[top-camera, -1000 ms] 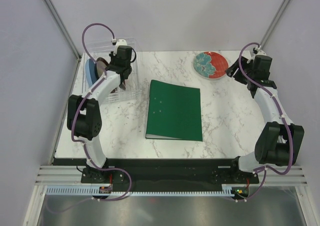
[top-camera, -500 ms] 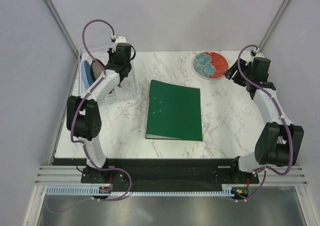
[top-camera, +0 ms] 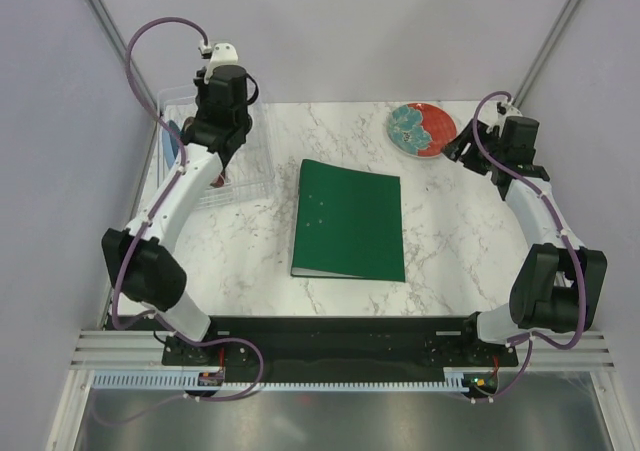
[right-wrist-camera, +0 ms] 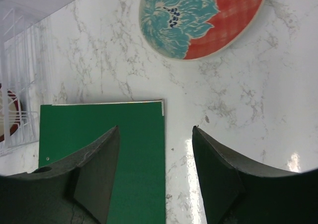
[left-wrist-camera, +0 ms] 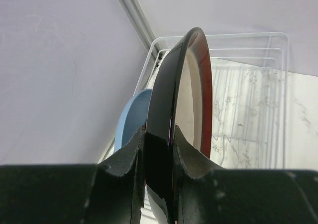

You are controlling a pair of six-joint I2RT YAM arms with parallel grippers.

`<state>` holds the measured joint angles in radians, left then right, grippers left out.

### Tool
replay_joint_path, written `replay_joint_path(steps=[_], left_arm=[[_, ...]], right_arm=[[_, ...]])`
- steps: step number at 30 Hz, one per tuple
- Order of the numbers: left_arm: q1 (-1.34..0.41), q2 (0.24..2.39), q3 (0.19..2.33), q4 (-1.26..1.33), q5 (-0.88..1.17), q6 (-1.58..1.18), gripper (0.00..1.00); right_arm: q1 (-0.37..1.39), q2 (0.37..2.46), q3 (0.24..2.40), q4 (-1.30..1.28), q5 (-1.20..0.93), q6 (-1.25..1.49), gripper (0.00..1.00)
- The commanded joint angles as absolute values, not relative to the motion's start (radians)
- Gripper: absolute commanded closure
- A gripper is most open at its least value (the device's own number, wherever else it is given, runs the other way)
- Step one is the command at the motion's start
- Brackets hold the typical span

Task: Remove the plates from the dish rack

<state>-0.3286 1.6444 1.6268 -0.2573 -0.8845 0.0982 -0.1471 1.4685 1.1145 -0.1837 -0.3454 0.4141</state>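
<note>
The held brown-rimmed plate is to the left of my right gripper in the top view. I need to turn that gripper next and bring it across onto the held brown-rimmed plate's free rim (top-camera: pixel 218 180) (right-wrist-camera: pixel 17 105).
My left gripper (left-wrist-camera: pixel 158 132) is shut on the rim of a dark brown-rimmed plate (left-wrist-camera: pixel 171 80) with a cream centre and holds it upright above the clear dish rack (left-wrist-camera: pixel 258 60). In the top view this gripper (top-camera: pixel 218 121) is raised over the rack (top-camera: pixel 255 166). A light blue plate (left-wrist-camera: pixel 130 118) stands in the rack at its left end, also seen from above (top-camera: pixel 171 143). The red plate with teal blotches (top-camera: pixel 422 129) lies flat on the table at the back right. My right gripper (right-wrist-camera: pixel 155 129) is open and empty, just right of it (top-camera: pixel 458 151).
A green binder (top-camera: pixel 350 219) lies flat in the middle of the table, also in the right wrist view (right-wrist-camera: pixel 99 154). Part of another brown-rimmed plate (right-wrist-camera: pixel 5 117) shows in the rack (right-wrist-camera: pixel 22 70). Grey walls close in behind and on both sides.
My left arm has risen and drawn back toward the left, lifting the brown-rimmed plate up out of the rack. The right arm has shifted only slightly.
</note>
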Motion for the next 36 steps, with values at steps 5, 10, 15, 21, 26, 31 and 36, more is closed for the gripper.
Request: replay_joint_path(steps=[5,10,15,21,26,31,36], left_arm=[[-0.382,1.364,1.611,-0.382,-0.373,-0.288,0.98],[-0.383,1.298,1.511,-0.287,-0.077,-0.452,0.98],[-0.385,1.247,1.369,-0.161,0.05,-0.554,0.98],[-0.385,1.243,1.267,0.026,0.19,-0.678,0.98],[-0.388,1.244,1.236,0.107,0.253,-0.739,0.98],[-0.387,1.247,1.226,0.155,0.29,-0.765,0.98],[-0.39,1.25,1.184,0.215,0.33,-0.799,0.98]], right_arm=[[-0.066,1.428,1.163,-0.057,-0.688,0.465,0.32],[0.035,1.433,1.155,0.033,-0.753,0.535,0.3],[0.095,1.439,1.094,0.223,-0.831,0.666,0.3],[0.169,1.476,1.077,0.317,-0.845,0.739,0.3],[0.21,1.512,1.063,0.353,-0.857,0.756,0.29],[0.235,1.552,1.057,0.382,-0.865,0.765,0.28],[0.255,1.594,1.057,0.46,-0.903,0.804,0.3]])
